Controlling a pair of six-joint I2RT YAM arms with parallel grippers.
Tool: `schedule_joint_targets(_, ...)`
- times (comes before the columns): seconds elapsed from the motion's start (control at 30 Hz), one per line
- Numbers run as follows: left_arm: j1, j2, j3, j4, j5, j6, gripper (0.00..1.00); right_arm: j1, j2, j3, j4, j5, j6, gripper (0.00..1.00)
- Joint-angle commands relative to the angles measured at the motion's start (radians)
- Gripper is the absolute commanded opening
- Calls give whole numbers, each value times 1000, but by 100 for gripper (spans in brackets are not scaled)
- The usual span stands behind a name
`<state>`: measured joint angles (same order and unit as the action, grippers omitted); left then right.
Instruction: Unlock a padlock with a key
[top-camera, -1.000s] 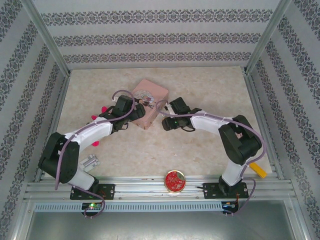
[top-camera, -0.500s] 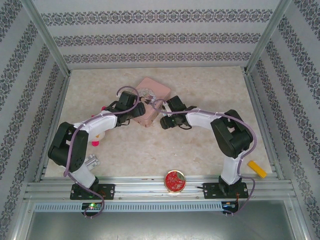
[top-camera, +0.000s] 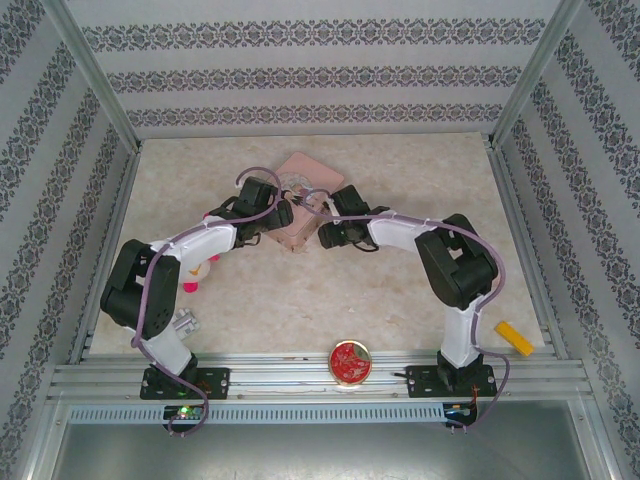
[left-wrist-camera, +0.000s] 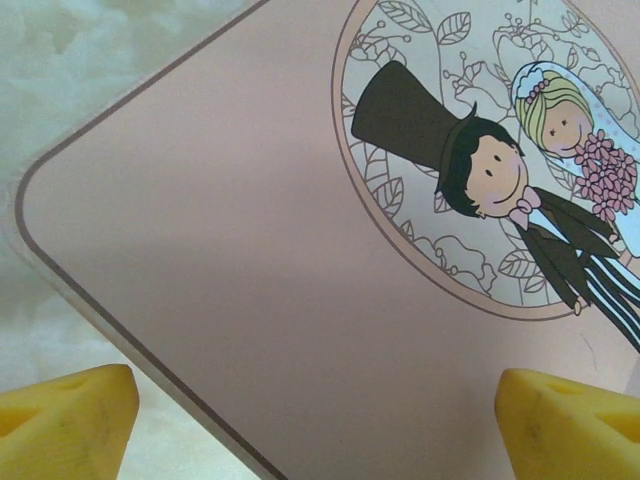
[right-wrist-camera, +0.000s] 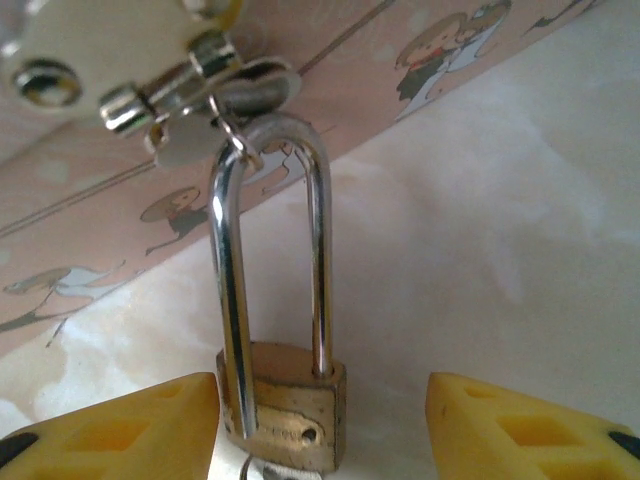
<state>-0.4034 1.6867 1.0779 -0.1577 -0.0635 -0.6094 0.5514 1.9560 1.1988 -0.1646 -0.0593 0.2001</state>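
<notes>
My right gripper needs to bring its fingers inward from both sides of the brass padlock's body and close them on it, because it is already between them.
The small brass padlock (right-wrist-camera: 285, 415) hangs by its long silvery shackle (right-wrist-camera: 225, 260) from the hasp (right-wrist-camera: 200, 75) of the pink picture box (top-camera: 305, 185). My right gripper (right-wrist-camera: 320, 430) is open; its yellow fingertips (right-wrist-camera: 110, 435) stand either side of the padlock body, the left one close to it. A sliver of silvery metal (right-wrist-camera: 265, 468) shows under the body, and I cannot tell if it is the key. My left gripper (left-wrist-camera: 320, 430) is open just above the box lid (left-wrist-camera: 250, 280), near its corner. In the top view, the left gripper is over the lid's left side and the right one by the box's right side.
A round red tin (top-camera: 350, 361) sits at the table's front edge between the arm bases. A yellow block (top-camera: 512, 337) lies front right. Small pink pieces (top-camera: 190, 285) and a silvery part (top-camera: 180, 322) lie by the left arm. Patterned walls enclose the table.
Both arms have closed in on the pink box. The left gripper moved a little farther back over its lid, and the right gripper moved a little farther back beside the box.
</notes>
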Motion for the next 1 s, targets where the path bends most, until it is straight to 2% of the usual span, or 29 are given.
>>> schedule_joint_targets(0.0, 14, -39, 17, -27, -11, -6, 94, -8, 32, 25, 0, 30, 26, 56)
schedule_joint_targets(0.2, 12, -45, 17, -40, 15, -9, 100, -8, 10, -24, 11, 48, 53, 50)
schedule_joint_targets(0.3, 12, -33, 26, -67, 5, 3, 99, -8, -14, -61, 26, 53, 59, 39)
schedule_joint_targets(0.37, 11, -32, 24, -75, -1, 7, 99, -10, -31, -86, 38, 54, 61, 28)
schedule_joint_targets(0.67, 2, -48, 13, -85, -15, 36, 99, -11, -105, -151, 64, 33, 66, 2)
schedule_joint_targets(0.97, -46, -120, 7, -86, -91, 98, 99, 2, -219, -243, 76, -21, 130, 0)
